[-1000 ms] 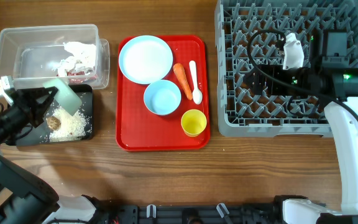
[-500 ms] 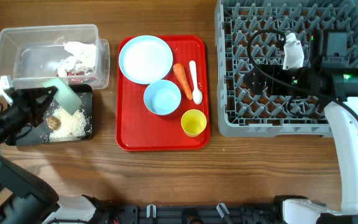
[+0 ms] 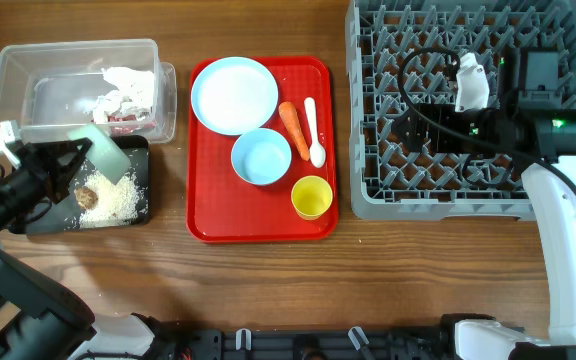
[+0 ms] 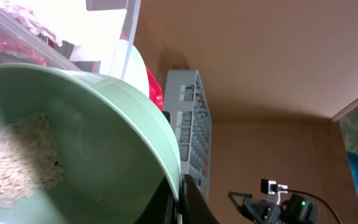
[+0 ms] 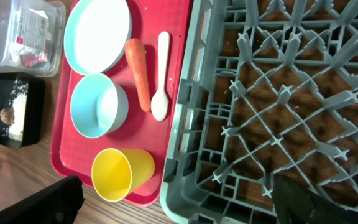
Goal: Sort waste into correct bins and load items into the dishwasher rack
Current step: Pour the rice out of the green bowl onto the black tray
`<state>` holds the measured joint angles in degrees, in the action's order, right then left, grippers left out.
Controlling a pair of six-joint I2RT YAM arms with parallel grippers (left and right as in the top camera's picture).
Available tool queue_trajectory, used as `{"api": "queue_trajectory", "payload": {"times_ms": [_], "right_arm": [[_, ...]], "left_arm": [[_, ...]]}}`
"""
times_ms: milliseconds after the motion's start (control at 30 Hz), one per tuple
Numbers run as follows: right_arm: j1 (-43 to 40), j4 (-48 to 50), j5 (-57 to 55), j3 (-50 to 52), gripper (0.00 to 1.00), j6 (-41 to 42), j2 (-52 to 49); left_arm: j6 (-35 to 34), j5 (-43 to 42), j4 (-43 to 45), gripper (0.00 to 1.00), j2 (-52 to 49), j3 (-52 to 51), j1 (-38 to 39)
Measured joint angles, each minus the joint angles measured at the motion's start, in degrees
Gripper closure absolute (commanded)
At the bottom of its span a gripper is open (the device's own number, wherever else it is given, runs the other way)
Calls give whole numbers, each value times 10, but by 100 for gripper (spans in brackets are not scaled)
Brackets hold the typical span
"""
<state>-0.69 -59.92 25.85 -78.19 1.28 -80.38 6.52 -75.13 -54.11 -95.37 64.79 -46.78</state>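
I will next turn the bowl upright and swing my left gripper over the red tray's near corner (image 3: pixel 225 214) by the black tray (image 3: pixel 140 152), because that corner is bare. I will then lower the bowl and let go.
My left gripper (image 3: pixel 76 165) is shut on the rim of the pale green bowl (image 3: pixel 108 155) and holds it tilted over the black tray (image 3: pixel 140 152). Rice grains (image 3: pixel 118 203) and a brown lump (image 3: pixel 87 196) lie in that tray. In the left wrist view the bowl (image 4: pixel 86 149) still holds rice (image 4: pixel 17 163), with the jaws (image 4: pixel 179 200) pinching its edge. The clear tub (image 3: pixel 28 70) holds paper scraps (image 3: pixel 123 88). My right gripper (image 3: pixel 413 128) hangs open and empty over the grey rack (image 3: pixel 368 190); its fingers (image 5: pixel 179 205) are spread wide.
The red tray (image 3: pixel 203 225) carries a pale blue plate (image 3: pixel 234 94), pale blue bowl (image 3: pixel 261 157), carrot (image 3: pixel 293 122), white spoon (image 3: pixel 313 130) and yellow cup (image 3: pixel 312 197). The right wrist view shows the cup (image 5: pixel 120 174), carrot (image 5: pixel 139 71) and rack (image 5: pixel 278 93).
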Motion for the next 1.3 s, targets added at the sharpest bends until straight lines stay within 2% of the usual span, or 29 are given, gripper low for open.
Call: {"api": "queue_trajectory", "payload": {"times_ms": [400,567,767,1033,1300], "right_arm": [[0,0,0,0,0,0,0],[0,0,-3,0,0,0,0],[0,0,-4,0,0,0,0],[0,6,-4,0,0,0,0],[0,6,-4,0,0,0,0]], "left_arm": [[-13,0,10,96,-49,0,0],[-63,-31,35,96,-49,0,-3],[-112,-47,4,96,-49,0,-3],[-102,-40,-44,96,-49,2,-3],[-87,11,-70,96,-49,2,-3]]}}
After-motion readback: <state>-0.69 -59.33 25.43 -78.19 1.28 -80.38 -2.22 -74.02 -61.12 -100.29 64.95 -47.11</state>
